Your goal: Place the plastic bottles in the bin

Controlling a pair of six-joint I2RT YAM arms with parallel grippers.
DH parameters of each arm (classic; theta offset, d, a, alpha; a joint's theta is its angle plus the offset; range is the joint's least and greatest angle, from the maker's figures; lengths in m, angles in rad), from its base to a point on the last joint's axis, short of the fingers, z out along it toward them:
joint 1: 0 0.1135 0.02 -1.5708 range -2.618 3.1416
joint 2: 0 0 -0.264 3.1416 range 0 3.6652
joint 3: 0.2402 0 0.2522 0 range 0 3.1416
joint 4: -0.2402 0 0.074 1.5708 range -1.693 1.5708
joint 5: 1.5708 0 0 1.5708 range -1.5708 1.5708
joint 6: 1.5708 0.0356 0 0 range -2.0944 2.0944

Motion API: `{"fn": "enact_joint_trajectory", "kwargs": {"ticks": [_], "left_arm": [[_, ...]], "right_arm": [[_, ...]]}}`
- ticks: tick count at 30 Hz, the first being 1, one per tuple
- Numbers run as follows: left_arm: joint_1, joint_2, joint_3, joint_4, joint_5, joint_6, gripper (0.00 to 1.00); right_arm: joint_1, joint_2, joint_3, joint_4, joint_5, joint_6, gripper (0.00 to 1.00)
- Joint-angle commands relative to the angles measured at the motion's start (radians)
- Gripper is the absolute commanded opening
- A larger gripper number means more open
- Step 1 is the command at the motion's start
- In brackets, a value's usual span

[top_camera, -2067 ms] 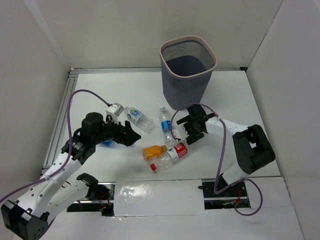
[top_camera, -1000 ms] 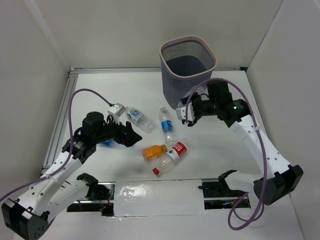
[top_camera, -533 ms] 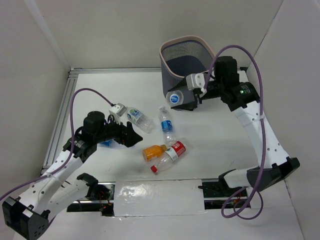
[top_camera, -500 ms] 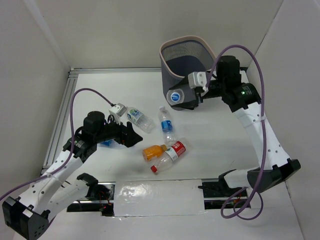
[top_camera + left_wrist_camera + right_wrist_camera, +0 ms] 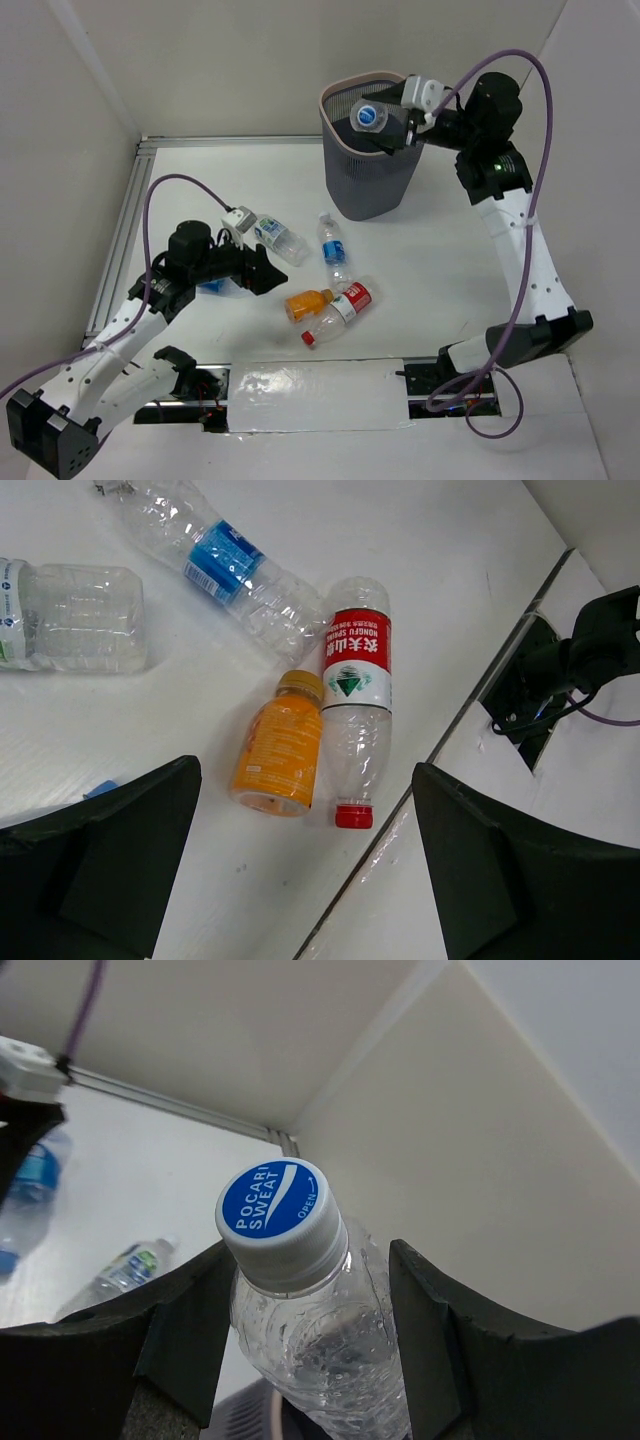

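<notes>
The right gripper moves down into the mesh bin's open top (image 5: 362, 140) (image 5: 300, 1426) next and releases the clear water bottle there, since that opening lies just below the gripper.
My right gripper (image 5: 388, 118) is shut on a clear water bottle with a blue cap (image 5: 369, 116) and holds it over the open top of the dark mesh bin (image 5: 368, 187). The right wrist view shows the bottle (image 5: 325, 1345) pinched between both fingers (image 5: 195, 1330). On the table lie two clear blue-white labelled bottles (image 5: 276, 237) (image 5: 332, 249), the orange-drink bottle (image 5: 308, 303) and the red-label bottle (image 5: 346, 307). My left gripper (image 5: 262, 272) is open and empty, hovering left of the orange bottle (image 5: 280, 745) and red-label bottle (image 5: 357, 695).
A clear bottle with a blue label (image 5: 211, 287) lies under my left arm. A metal rail (image 5: 118, 240) runs along the table's left edge. White walls enclose the table on three sides. A taped strip (image 5: 310, 394) covers the near edge.
My right arm has lifted the blue-capped bottle from beside the bin's front wall up over its opening. The left arm and the bottles on the table have hardly moved.
</notes>
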Motion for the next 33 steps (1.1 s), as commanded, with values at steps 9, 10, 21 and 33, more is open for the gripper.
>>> {"fn": "enact_joint_trajectory", "kwargs": {"ticks": [9,10,21,33], "left_arm": [[-0.035,0.077,0.088,0.064,-0.016,0.051,1.0],[-0.053,0.097,0.113,0.064,-0.029,0.051,1.0],[-0.363,0.365,0.295,-0.059,-0.285,0.112,1.0],[-0.699,0.687,0.452,-0.12,-0.693,0.112,1.0]], "right_arm": [[-0.094,0.272,0.054,0.147,0.174,0.141,0.49],[-0.105,0.273,0.054,0.147,0.174,0.163,0.52],[-0.175,0.172,0.046,0.145,0.26,0.371,1.0],[-0.286,-0.092,-0.194,-0.113,0.193,0.504,0.23]]}}
